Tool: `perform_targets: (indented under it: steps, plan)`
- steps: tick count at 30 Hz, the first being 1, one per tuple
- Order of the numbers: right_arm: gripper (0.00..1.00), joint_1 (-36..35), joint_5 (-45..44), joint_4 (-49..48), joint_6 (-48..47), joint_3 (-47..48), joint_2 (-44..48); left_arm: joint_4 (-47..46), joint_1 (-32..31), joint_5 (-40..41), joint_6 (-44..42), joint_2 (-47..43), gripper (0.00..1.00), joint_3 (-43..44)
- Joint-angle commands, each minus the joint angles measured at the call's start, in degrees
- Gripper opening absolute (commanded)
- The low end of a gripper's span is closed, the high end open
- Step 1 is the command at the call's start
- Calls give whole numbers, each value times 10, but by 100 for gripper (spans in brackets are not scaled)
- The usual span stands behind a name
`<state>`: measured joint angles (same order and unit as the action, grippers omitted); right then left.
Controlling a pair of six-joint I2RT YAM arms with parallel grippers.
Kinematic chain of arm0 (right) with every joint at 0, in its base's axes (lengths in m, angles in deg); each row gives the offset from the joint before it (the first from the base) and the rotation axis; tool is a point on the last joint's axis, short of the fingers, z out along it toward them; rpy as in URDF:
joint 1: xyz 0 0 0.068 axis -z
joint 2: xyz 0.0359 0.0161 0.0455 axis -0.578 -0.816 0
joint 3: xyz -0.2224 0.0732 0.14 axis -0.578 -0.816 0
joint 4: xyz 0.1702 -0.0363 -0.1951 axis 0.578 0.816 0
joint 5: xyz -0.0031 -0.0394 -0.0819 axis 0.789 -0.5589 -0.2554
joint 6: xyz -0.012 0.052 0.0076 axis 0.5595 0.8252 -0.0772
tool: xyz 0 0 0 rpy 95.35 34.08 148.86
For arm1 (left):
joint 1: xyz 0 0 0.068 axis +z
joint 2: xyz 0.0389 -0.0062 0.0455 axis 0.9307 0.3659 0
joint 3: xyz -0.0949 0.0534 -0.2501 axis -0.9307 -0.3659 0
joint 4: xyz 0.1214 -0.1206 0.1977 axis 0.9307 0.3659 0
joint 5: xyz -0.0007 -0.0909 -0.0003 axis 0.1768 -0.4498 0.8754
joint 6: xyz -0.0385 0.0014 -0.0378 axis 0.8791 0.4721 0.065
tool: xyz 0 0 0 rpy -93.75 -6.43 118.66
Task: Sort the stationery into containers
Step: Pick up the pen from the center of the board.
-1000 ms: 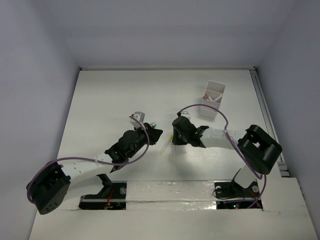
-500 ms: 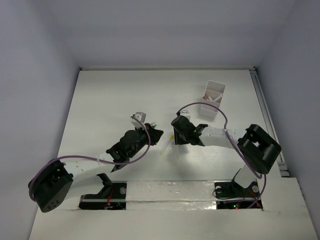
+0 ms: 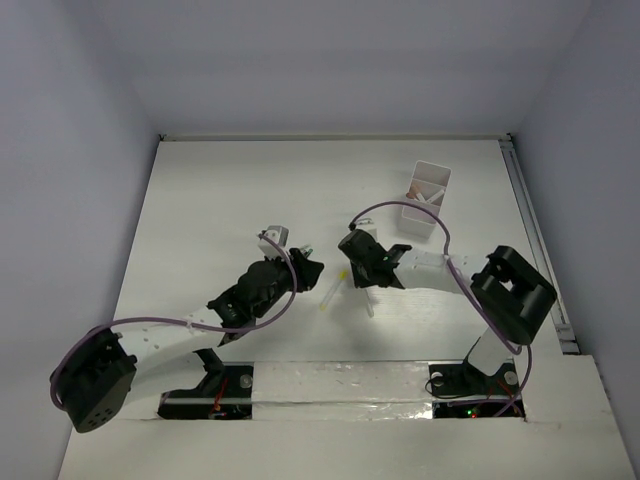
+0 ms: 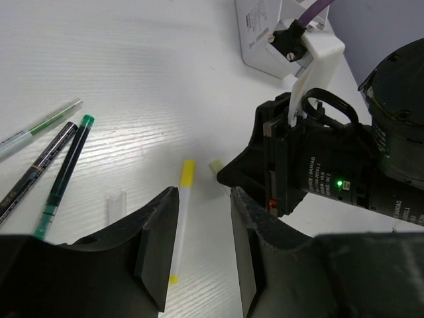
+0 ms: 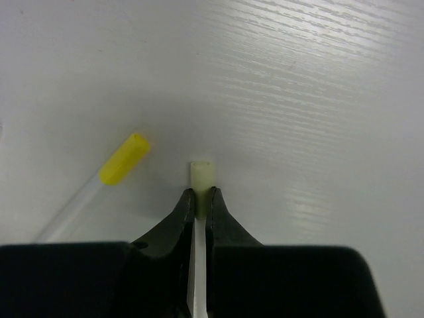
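My right gripper lifts outward next over the box's middle section (image 3: pixel 428 193), which lies outward and to its right in the top view. It then releases the thin white marker where others sit.
My right gripper (image 5: pixel 200 196) is shut on a thin white marker; its pale tip (image 5: pixel 201 173) sticks out past the fingertips, low over the table. The same tip shows in the left wrist view (image 4: pixel 216 165). A white marker with a yellow cap (image 4: pixel 181 205) lies on the table well below the jaws of my part-open left gripper (image 4: pixel 203 194), which does not touch it. In the top view this marker (image 3: pixel 331 292) lies between the left gripper (image 3: pixel 308 268) and the right gripper (image 3: pixel 352 276). The white divided box (image 3: pixel 425 199) stands at the far right.
Two dark pens (image 4: pixel 58 173) and a green-and-white pen (image 4: pixel 41 124) lie left of the left gripper. A small clear cap (image 4: pixel 116 205) lies beside them. The right arm's wrist (image 4: pixel 331 165) sits close in front of the left gripper. A rail (image 3: pixel 538 250) runs along the table's right edge.
My right gripper has shifted a little to the far left with the marker in it. The left gripper has barely moved.
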<state>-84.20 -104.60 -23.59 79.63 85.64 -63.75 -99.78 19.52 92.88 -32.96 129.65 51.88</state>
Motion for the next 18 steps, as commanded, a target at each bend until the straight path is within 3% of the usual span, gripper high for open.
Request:
perform_targets:
  steps: [1,9,14,18]
  plan:
    - [0,0,-46,29,-25,-1,29,11,1,6,-11,-9,34,16]
    - [0,66,-113,-110,-41,-4,180,-8,1,-19,3,29,31,23]
    - [0,113,-186,-300,-149,-3,222,-15,1,-36,3,65,29,34]
    - [0,179,-187,-474,-243,-29,212,-29,1,-50,10,73,24,33]
